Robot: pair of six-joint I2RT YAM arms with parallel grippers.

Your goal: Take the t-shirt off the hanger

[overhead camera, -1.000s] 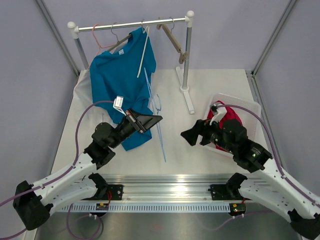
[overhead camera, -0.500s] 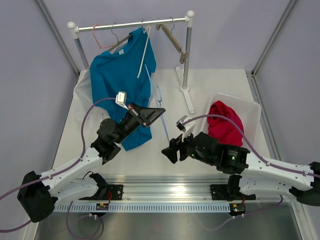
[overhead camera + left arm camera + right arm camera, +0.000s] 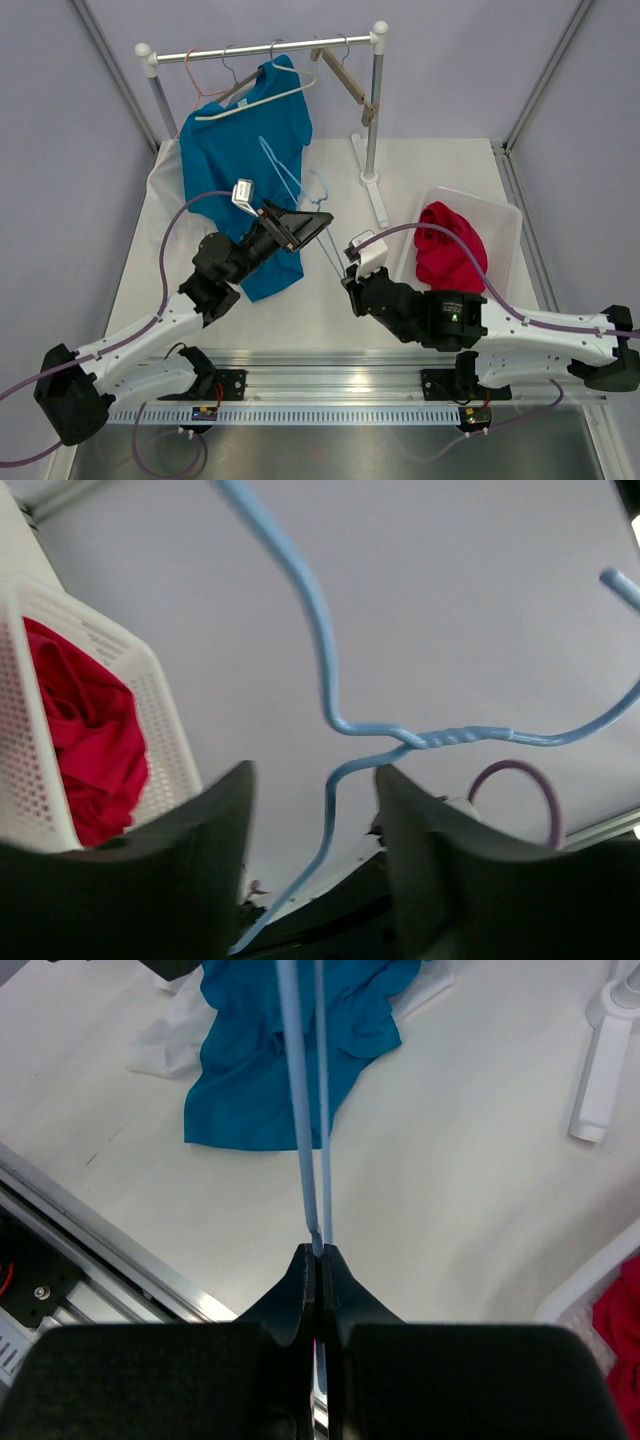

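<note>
The free bar [image 3: 308, 44] beside the wooden hanger lies outward and up, so I need to raise the blue hanger [image 3: 290, 185] outward with my right gripper, hook it on that bar and let go.
The teal t-shirt [image 3: 240, 160] hangs on a hanger from the rail and trails down onto the table; a white hanger [image 3: 255, 95] lies across its top. A light blue hanger [image 3: 290, 185] is off the shirt, slanting above the table between my two arms. My right gripper [image 3: 347, 278] is shut on its lower end, and the thin blue bars [image 3: 308, 1110] run straight out of the closed tips [image 3: 318, 1252]. The left gripper [image 3: 318, 222] is open; the blue hanger's neck [image 3: 450, 737] passes between the spread fingers [image 3: 312, 770] without touching them.
A white basket [image 3: 500, 215] at the right holds a red garment [image 3: 445, 245]. The clothes rack [image 3: 265, 48] stands at the back with its post base [image 3: 375, 195], a wooden hanger [image 3: 350, 85] and an orange one [image 3: 197, 85]. White cloth [image 3: 165, 1040] lies under the shirt.
My right arm swung left from the basket and shut on the light blue hanger's lower end. The left gripper opened and let that hanger go. The white hanger swung from upright to lying crosswise.
</note>
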